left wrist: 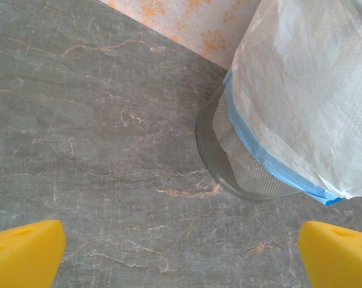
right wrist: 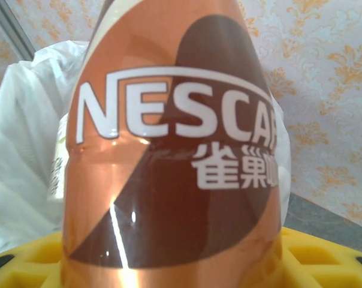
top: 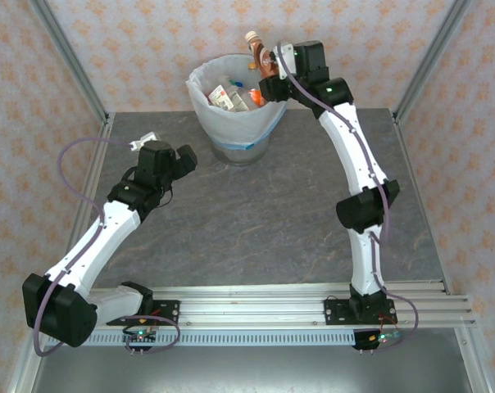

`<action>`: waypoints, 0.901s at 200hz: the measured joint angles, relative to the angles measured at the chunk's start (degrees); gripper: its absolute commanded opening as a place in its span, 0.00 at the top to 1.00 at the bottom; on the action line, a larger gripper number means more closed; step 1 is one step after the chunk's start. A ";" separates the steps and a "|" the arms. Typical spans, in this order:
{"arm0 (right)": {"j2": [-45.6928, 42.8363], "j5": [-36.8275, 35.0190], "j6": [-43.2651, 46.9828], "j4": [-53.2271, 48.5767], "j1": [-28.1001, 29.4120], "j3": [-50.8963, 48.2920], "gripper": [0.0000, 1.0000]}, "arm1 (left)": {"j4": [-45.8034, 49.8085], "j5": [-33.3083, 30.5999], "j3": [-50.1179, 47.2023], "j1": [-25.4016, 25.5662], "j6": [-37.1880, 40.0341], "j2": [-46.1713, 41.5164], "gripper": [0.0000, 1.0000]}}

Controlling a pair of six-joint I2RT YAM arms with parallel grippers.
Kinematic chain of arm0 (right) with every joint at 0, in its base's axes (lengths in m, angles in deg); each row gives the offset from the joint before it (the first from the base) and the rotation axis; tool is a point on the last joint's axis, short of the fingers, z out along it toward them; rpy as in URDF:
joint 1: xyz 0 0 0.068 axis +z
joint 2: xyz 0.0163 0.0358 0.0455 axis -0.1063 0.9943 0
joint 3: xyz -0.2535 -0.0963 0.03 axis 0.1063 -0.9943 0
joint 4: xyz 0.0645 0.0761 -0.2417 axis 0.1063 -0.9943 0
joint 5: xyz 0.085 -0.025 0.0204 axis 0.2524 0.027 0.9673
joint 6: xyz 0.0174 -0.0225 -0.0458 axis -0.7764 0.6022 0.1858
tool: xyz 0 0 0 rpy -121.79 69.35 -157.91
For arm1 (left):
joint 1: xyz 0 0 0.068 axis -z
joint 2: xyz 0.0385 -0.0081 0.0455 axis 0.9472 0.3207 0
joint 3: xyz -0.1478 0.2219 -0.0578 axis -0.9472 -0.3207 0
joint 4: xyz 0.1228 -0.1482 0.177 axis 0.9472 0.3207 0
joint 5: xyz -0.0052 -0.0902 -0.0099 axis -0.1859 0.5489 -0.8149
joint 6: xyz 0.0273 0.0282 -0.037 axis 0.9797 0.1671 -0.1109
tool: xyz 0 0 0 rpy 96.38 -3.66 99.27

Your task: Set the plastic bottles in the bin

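Observation:
The Nescafe bottle (top: pixel 262 54) overhangs the bin's rim, so my right gripper will next move toward my left gripper, over the bin's open middle beside it, and release.
The bin (top: pixel 235 124), a round mesh basket lined with a white bag with a blue band, stands at the back of the table. Several plastic bottles (top: pixel 231 97) lie inside it. My right gripper (top: pixel 274 65) hangs over the bin's right rim, shut on a brown and orange Nescafe bottle (top: pixel 262 54) with a white cap. In the right wrist view this bottle (right wrist: pixel 169 168) stands between the yellow fingers (right wrist: pixel 322 252), with the bag (right wrist: pixel 22 138) behind it. My left gripper (top: pixel 186 160) is open over bare table left of the bin (left wrist: pixel 301 90), its fingers (left wrist: pixel 25 255) wide apart.
The grey marble table (top: pixel 256 213) is ringed by patterned walls and metal frame posts (top: pixel 75 65). A small white piece is part of the left arm's wrist. The arms' base rail (top: pixel 264 307) runs along the near edge.

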 measured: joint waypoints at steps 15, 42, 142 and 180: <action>2.14 0.59 -0.33 -1.09 0.00 0.90 1.00 | 0.02 -0.35 0.00 0.00 0.07 0.35 0.00; 5.03 2.34 -2.32 -1.03 0.24 0.98 1.00 | 0.33 -1.49 0.00 0.00 0.79 0.46 0.00; 6.71 0.52 -5.20 2.29 3.76 1.64 0.01 | 0.44 -2.05 0.31 0.00 1.49 2.58 0.00; 6.71 -4.92 -6.27 4.81 3.96 2.19 0.01 | 0.44 -2.05 0.44 0.00 1.49 2.58 0.00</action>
